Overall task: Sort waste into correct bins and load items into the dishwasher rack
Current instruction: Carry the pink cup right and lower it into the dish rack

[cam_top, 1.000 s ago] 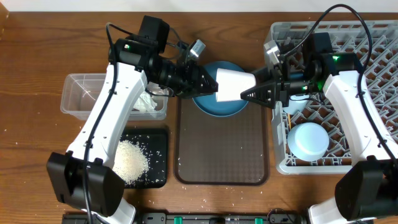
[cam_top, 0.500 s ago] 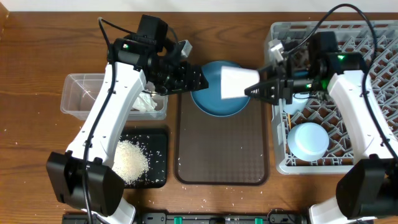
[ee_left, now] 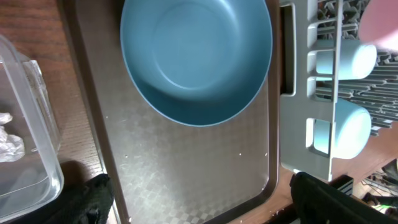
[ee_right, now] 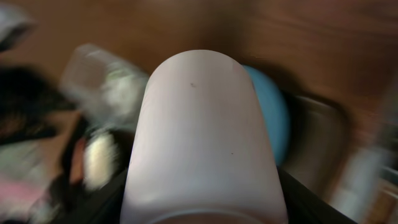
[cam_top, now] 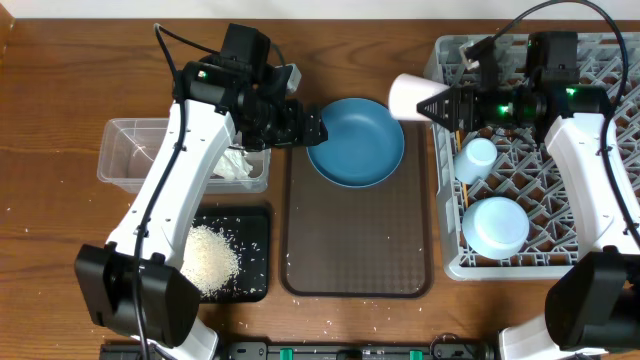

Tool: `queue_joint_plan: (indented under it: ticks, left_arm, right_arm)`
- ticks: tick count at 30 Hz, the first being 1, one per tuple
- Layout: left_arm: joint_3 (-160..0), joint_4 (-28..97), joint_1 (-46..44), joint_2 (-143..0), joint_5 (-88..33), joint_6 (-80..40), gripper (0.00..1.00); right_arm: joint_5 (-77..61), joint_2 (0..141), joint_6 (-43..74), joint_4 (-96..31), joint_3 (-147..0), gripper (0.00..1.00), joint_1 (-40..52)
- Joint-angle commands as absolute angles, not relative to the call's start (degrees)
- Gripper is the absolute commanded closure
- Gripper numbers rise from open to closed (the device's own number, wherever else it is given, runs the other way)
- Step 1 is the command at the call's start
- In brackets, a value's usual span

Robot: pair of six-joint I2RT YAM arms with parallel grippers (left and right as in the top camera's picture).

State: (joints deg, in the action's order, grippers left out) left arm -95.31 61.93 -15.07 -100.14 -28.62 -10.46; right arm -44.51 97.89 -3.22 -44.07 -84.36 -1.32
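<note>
My right gripper is going to the right in the overhead view next. Then it will tilt down over the rack wires outward of the light-blue cup (cam_top: 478, 158), as they are empty.
My right gripper (cam_top: 434, 104) is shut on the pale pink cup (cam_top: 408, 96), which lies sideways in the air just left of the dishwasher rack (cam_top: 590, 70). In the right wrist view the pink cup (ee_right: 204, 130) fills the frame between the fingers (ee_right: 305, 199). My left gripper (cam_top: 312, 130) is open and holds nothing, beside the left rim of the blue plate (cam_top: 355, 142). From the left wrist the plate (ee_left: 196, 56) lies beyond the wide-open gripper (ee_left: 199, 205). A light-blue cup (cam_top: 478, 158) and a pale bowl (cam_top: 497, 226) sit in the rack.
The plate rests at the far end of the brown serving tray (cam_top: 360, 240). The clear tub (cam_top: 140, 150) holds crumpled white paper (cam_top: 232, 166). The black tray (cam_top: 255, 240) holds a heap of rice (cam_top: 210, 260). A few grains lie on the table's front edge.
The left gripper let go of the pink cup, opened wide and drew back left. The right gripper carried the cup down and right, away from the plate towards the rack.
</note>
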Motion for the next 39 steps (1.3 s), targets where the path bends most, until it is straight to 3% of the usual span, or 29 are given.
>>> queue_joint_plan:
  ticks: [1,14,30,32,36,39]
  left_arm:
    - [-95.72,62.11,-14.96,-100.27,-27.35,-10.09,0.07]
    - [-95.72,62.11,-14.96,-100.27,-27.33,-10.09,0.05]
    - [-95.72,62.11,-14.96,-100.27,-27.33,-10.09,0.05]
    - [-95.72,62.11,-14.96,-100.27,-27.35,-10.09,0.05]
    - [-95.72,62.11,-14.96,-100.27,-27.33,-10.09,0.04]
    - [-95.72,62.11,-14.96,-100.27,-27.35,-10.09,0.04]
  right_arm:
    - [-29.21,97.76,6.04,-42.94,-84.77,0.64,-1.52]
    - [0.19,97.8,7.7,-41.98,-84.64,0.64,0.71]
    - [1.26,105.82,7.62,-41.56,-84.62,0.63,0.82]
    - [1.21,106.04,7.62,-41.56,-84.62,0.6,0.84]
    - [1.19,105.93,7.57,-41.56,-84.64,0.37,0.82]
    - [-0.21,105.51,6.22,-41.56,-84.66,0.38,0.82]
